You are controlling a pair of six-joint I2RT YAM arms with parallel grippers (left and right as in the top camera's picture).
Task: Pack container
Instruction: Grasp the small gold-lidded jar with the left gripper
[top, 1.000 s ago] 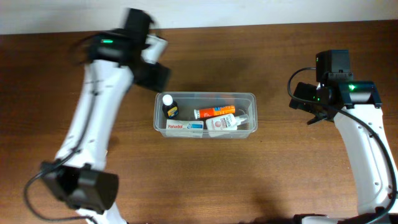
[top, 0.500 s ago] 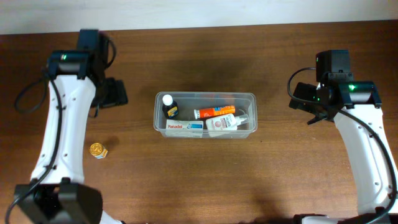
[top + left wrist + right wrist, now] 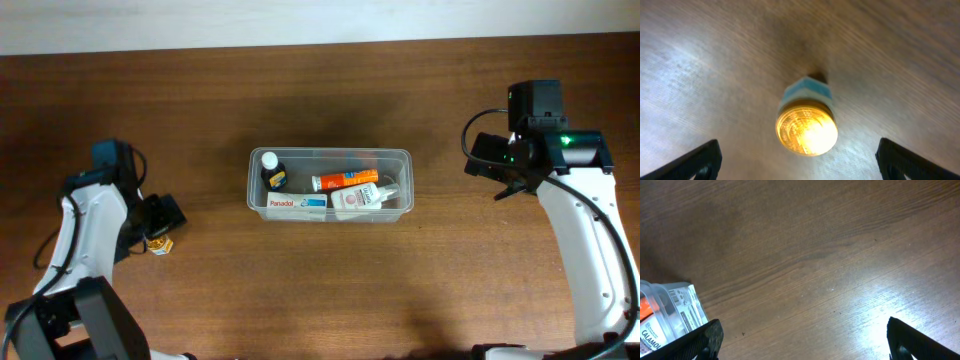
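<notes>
Next, my left gripper moves down around the small jar's sides and closes. The jar's gold lid shows between my open fingers but is still beneath them.
The container (image 3: 400,157) is a clear shallow tub at the table's middle. It holds a dark bottle with a white cap (image 3: 272,172), an orange tube (image 3: 345,180), a Panadol box (image 3: 296,203) and a white bottle (image 3: 358,198). A small jar with a gold lid (image 3: 806,128) stands on the table at the left, also in the overhead view (image 3: 158,243). My left gripper (image 3: 799,161) is open just above the jar, fingers either side. My right gripper (image 3: 805,339) is open and empty over bare wood, right of the container's corner (image 3: 670,310).
The wooden table (image 3: 330,290) runs to a white wall at the back. My left arm (image 3: 85,225) bends near the left edge. My right arm (image 3: 585,230) stands along the right side.
My left arm has swung from the back left of the container down and leftward to the gold-lidded jar. The right arm has not moved.
</notes>
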